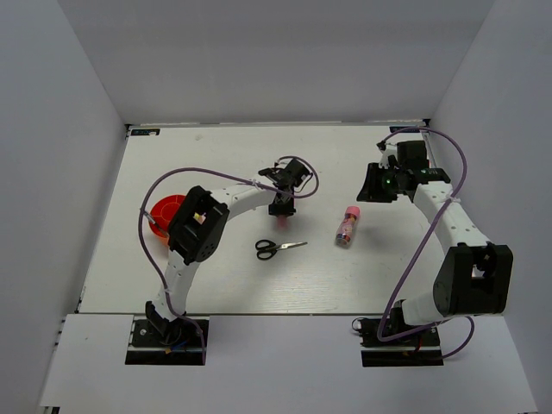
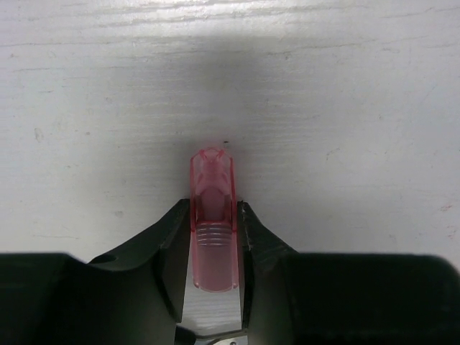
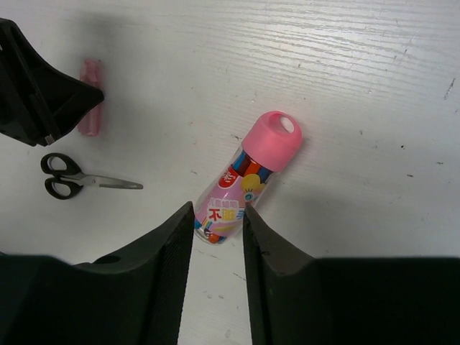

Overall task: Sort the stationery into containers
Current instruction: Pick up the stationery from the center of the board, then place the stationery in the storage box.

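I will lift my left gripper, swing over the cup's far half (image 1: 169,207) and release the bottle, as the orange-red cup is open to the left in the top view.
My left gripper (image 1: 282,210) points down at the table's middle and is shut on a small translucent pink bottle (image 2: 212,180), with a finger against each side. The bottle's tip shows below the gripper (image 1: 282,222) and also in the right wrist view (image 3: 90,100). Black-handled scissors (image 1: 278,248) lie closed just in front of it. A pink-capped clear tube (image 1: 348,226) with a colourful label lies to the right. My right gripper (image 1: 373,184) is open and empty, held above the table behind the tube (image 3: 244,180). The round orange-red cup (image 1: 164,214) stands at the left, partly hidden by my left arm.
The scissors (image 3: 72,176) lie between the two arms' reach. The white table (image 1: 216,285) is walled by grey panels at the back and sides. A purple cable loops above each arm.
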{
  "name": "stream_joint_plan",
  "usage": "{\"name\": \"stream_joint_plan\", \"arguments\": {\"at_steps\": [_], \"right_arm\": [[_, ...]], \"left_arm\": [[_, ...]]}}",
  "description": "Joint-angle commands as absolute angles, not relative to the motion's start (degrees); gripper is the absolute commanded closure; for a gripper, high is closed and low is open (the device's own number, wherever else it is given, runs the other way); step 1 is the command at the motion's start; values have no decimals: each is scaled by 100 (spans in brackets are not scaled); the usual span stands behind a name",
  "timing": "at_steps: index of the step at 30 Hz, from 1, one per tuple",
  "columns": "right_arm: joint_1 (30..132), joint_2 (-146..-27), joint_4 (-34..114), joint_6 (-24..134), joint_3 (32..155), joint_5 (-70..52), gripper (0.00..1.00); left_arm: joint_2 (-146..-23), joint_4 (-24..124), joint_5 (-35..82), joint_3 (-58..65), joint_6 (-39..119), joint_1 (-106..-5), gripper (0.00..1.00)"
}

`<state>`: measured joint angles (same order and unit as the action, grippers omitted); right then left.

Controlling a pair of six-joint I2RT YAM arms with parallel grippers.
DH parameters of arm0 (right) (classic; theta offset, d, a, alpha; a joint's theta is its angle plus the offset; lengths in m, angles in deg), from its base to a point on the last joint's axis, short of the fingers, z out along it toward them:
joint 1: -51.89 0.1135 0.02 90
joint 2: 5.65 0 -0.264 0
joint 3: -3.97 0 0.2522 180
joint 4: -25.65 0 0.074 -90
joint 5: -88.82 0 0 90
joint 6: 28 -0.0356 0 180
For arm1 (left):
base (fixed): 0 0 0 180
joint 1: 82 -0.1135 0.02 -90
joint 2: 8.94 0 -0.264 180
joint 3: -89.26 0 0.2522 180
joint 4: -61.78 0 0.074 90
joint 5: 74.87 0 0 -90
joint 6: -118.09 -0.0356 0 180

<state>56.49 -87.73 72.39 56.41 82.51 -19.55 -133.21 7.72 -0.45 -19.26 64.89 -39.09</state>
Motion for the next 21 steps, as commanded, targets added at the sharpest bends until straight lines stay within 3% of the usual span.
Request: {"name": "stream_joint_plan", "arguments": {"at_steps": [1, 14, 21], "right_arm": [[5611, -8572, 7175, 5646, 8216, -2200, 62], [5619, -8659, 7176, 5752, 8172, -2693, 58], [5619, -8686, 7114, 6136, 8111, -3263, 61]], "left_arm": [[-12892, 644, -219, -1696, 6282, -3973, 92], [-9711, 1512, -1396, -177, 4779, -4456, 99], [-8489, 2541, -1493, 1177, 4173, -5667, 100]]}}
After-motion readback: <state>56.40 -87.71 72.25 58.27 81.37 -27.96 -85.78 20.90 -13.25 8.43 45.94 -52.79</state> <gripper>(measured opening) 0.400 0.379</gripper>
